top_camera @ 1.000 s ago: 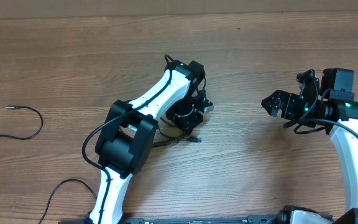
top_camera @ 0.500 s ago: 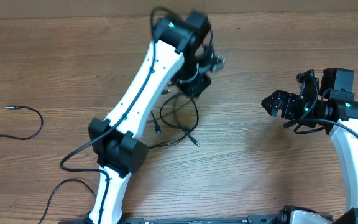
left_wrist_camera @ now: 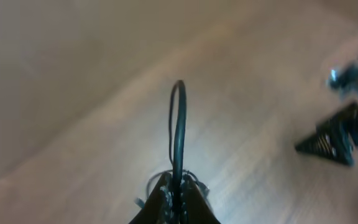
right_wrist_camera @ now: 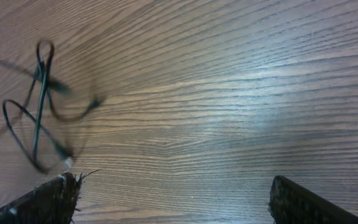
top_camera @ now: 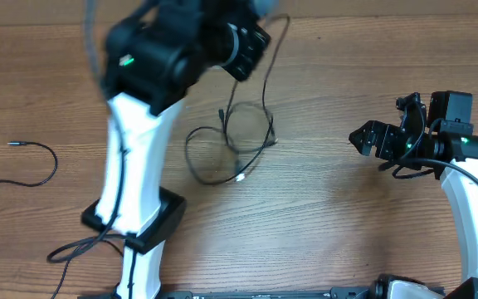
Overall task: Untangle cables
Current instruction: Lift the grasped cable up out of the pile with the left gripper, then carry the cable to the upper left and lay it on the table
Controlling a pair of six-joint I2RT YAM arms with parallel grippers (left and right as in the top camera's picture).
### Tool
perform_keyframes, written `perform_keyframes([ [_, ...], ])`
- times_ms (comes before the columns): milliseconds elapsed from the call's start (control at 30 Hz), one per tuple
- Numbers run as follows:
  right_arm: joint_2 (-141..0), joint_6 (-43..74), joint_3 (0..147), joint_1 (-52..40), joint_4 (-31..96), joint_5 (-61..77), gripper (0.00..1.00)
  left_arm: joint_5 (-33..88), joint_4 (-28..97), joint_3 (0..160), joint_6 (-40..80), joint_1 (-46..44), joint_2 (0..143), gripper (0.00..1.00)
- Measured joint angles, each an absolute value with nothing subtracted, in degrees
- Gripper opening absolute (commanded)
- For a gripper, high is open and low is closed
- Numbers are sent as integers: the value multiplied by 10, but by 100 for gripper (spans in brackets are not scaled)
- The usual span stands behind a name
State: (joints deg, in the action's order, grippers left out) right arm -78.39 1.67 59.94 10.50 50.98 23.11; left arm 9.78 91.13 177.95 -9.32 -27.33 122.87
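Note:
Next I will swing my left gripper to bare wood at the table's far corner [top_camera: 36, 71], below it and to its left in the overhead view, then lower and release the cable.
My left gripper [top_camera: 241, 51] is raised high near the table's far edge and is shut on a thin black cable [left_wrist_camera: 178, 134], seen pinched between its fingers [left_wrist_camera: 176, 193] in the left wrist view. The tangled cables [top_camera: 229, 143] hang from it in loops down to the table's middle, blurred by motion; they also show in the right wrist view [right_wrist_camera: 39, 106]. A separate thin cable [top_camera: 33, 151] lies at the left edge. My right gripper [top_camera: 365, 137] is open and empty at the right, its fingers [right_wrist_camera: 173, 199] wide apart above bare wood.
The left arm's white links [top_camera: 131, 158] stand tall over the left centre of the wooden table [top_camera: 338, 216]. Thick black robot wiring [top_camera: 81, 249] trails by the left base.
My left gripper has risen and swung up and left with the cable in it, pulling the tangle off the table into hanging loops. The right arm has not moved.

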Motion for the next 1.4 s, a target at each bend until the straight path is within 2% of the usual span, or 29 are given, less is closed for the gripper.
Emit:
perform_keyframes([
  [367, -784, 17, 599, 105, 510, 231, 96, 18, 886, 1792, -93, -262, 1127, 4],
  [600, -784, 17, 599, 105, 510, 232, 96, -2, 833, 1794, -47, -263, 1063, 4],
  [700, -784, 17, 599, 105, 510, 234, 96, -57, 829, 1797, -37, -263, 1048, 5],
  [1100, -784, 17, 599, 105, 510, 236, 96, -174, 834, 1792, -31, -261, 1098, 4],
  [1400, -784, 17, 599, 105, 508, 236, 96, -164, 836, 1790, -15, -200, 1189, 4],
])
